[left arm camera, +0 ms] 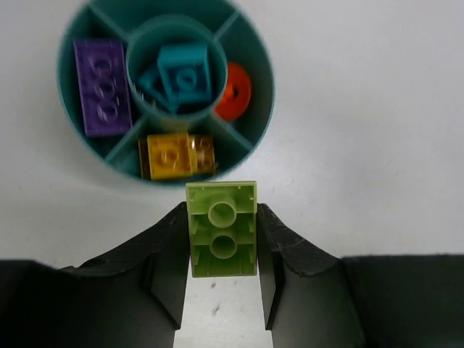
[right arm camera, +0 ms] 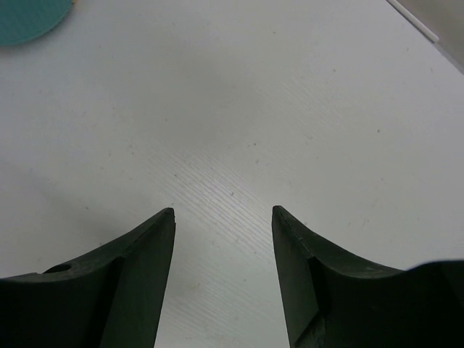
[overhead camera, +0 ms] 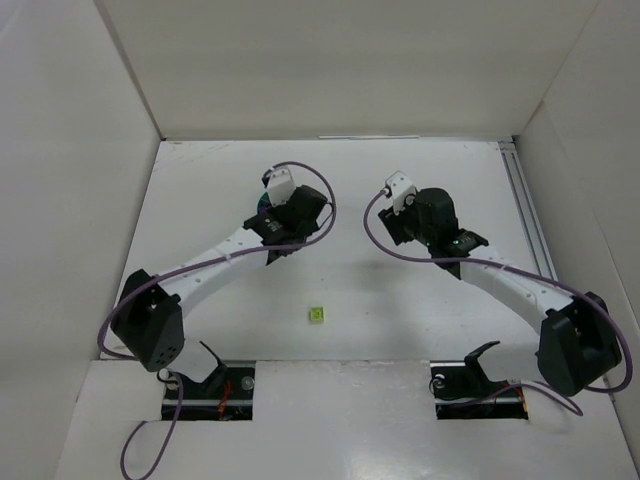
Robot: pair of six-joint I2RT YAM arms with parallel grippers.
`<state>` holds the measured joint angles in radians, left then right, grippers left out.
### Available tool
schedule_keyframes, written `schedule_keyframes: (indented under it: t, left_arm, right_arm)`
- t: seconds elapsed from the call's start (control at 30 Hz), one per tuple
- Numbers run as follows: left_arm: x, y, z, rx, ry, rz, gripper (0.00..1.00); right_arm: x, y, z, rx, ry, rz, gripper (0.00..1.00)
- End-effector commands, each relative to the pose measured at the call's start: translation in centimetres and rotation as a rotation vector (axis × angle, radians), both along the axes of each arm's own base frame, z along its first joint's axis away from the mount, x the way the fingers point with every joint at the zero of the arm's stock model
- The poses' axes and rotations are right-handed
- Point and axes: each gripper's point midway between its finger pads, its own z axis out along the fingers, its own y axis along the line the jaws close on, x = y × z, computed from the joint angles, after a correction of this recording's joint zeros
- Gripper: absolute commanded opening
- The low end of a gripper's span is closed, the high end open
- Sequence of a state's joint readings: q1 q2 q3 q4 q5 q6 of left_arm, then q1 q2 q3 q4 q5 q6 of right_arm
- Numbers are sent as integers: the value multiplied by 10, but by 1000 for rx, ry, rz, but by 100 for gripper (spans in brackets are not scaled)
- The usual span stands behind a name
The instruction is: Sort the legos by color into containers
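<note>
I should next carry the lime green lego outward over the teal dish (left arm camera: 268,101) to its far wedge (left arm camera: 185,8) with my left gripper and let go of it there, because the other wedges hold other colors.
In the left wrist view my left gripper (left arm camera: 222,210) is shut on a lime green lego (left arm camera: 222,230), underside up, just short of the round teal dish (left arm camera: 268,101). The dish holds a purple brick (left arm camera: 103,87) in its left wedge and teal bricks (left arm camera: 181,76) in the central well. An orange-red round piece (left arm camera: 233,90) sits in the right wedge. A yellow brick (left arm camera: 168,155) and an orange brick (left arm camera: 204,152) share the near wedge. A second lime green lego (overhead camera: 317,314) lies on the table. My right gripper (right arm camera: 223,210) is open and empty over bare table.
From above, my left gripper (overhead camera: 270,222) covers most of the dish (overhead camera: 262,203). My right gripper (overhead camera: 405,225) hovers to its right. The dish's edge shows at the top left of the right wrist view (right arm camera: 29,18). White walls enclose the table.
</note>
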<state>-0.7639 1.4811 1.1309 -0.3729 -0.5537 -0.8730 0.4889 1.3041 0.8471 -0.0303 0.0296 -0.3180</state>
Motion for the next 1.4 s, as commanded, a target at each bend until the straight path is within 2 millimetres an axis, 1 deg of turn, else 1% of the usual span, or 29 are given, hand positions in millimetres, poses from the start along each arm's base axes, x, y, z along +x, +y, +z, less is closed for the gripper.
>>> schedule_keyframes:
  t: [0.0, 0.03, 0.07, 0.1, 0.13, 0.23, 0.27, 0.33, 0.37, 0.4, 0.43, 0.47, 0.5, 0.53, 0.57, 0.6, 0.63, 0.67, 0.7, 0.73, 0.8, 0.87, 0.9, 0.97, 1.03, 1.07, 1.13, 1.27, 1.37]
  left_arm:
    - [37, 15, 62, -17, -155, 39, 10]
    - [46, 27, 70, -10, -170, 64, 10]
    - [52, 32, 71, 1, -172, 75, 10]
    - [61, 35, 75, 0, -189, 87, 10]
    - [72, 47, 85, -12, -209, 116, 10]
    - [95, 57, 86, -24, -210, 134, 10]
    - [104, 68, 86, -32, -212, 159, 10]
    - [118, 68, 81, -50, -207, 148, 10]
    - [124, 68, 80, -61, -206, 144, 10]
    - [128, 71, 76, -54, -195, 142, 10]
    - [133, 68, 74, -56, -199, 143, 10]
    - [142, 69, 69, -50, -190, 151, 10]
    - [146, 67, 66, -47, -185, 151, 10]
    - [148, 66, 60, -46, -169, 156, 10]
    - [153, 70, 47, -29, -139, 166, 10]
    - [158, 68, 50, -40, -147, 172, 10]
    - [161, 67, 48, -38, -143, 172, 8]
    - [160, 65, 40, -34, -122, 164, 8]
    - [164, 63, 38, -42, -120, 171, 8]
    - [166, 62, 42, -47, -129, 172, 8]
    - [166, 64, 30, -31, -104, 186, 8]
    - [167, 66, 32, -24, -108, 195, 8]
    - [166, 66, 26, -24, -93, 201, 8]
    - [164, 67, 24, -24, -82, 207, 12]
    - [161, 68, 19, -15, -66, 206, 19]
    - [159, 69, 17, -18, -55, 214, 22]
    - [157, 74, 16, 2, -51, 230, 27]
    - [155, 74, 14, 1, -42, 236, 28]
    - [152, 76, 9, 11, -26, 236, 35]
  right_arm:
    - [6, -6, 20, 49, -59, -19, 61]
    - [6, -6, 20, 42, -63, -15, 61]
    - [7, -10, 23, 46, -71, -24, 61]
    - [7, -8, 23, 50, -69, -15, 61]
    - [8, -13, 23, 42, -73, -21, 61]
    - [12, -18, 20, 44, -61, -29, 61]
    - [13, -22, 20, 44, -62, -39, 61]
    - [17, -24, 20, 43, -60, -48, 61]
    - [18, -24, 16, 31, -54, -44, 61]
    - [20, -23, 16, 31, -53, -44, 61]
    - [21, -27, 16, 30, -53, -53, 61]
    - [21, -25, 12, 30, -43, -45, 61]
    - [24, -29, 9, 27, -35, -56, 61]
    - [25, -28, 13, 30, -43, -56, 61]
    - [26, -28, 9, 27, -35, -56, 61]
    - [26, -28, 5, 22, -25, -56, 61]
    - [28, -31, 5, 22, -25, -65, 61]
    - [28, -30, 2, 22, -15, -57, 61]
    - [28, -30, 2, 22, -15, -57, 61]
    - [28, -30, -2, 19, -6, -57, 61]
    - [29, -32, -6, 19, 4, -60, 61]
    - [29, -32, -6, 12, 1, -55, 61]
    - [29, -32, -6, 12, 1, -55, 61]
    - [31, -36, -9, 8, 9, -65, 61]
    - [31, -36, -13, 5, 19, -65, 61]
    - [33, -33, -9, 13, 13, -55, 61]
    - [33, -33, -13, 9, 21, -55, 61]
    - [33, -33, -17, 6, 30, -55, 61]
    - [34, -31, -15, 13, 23, -47, 61]
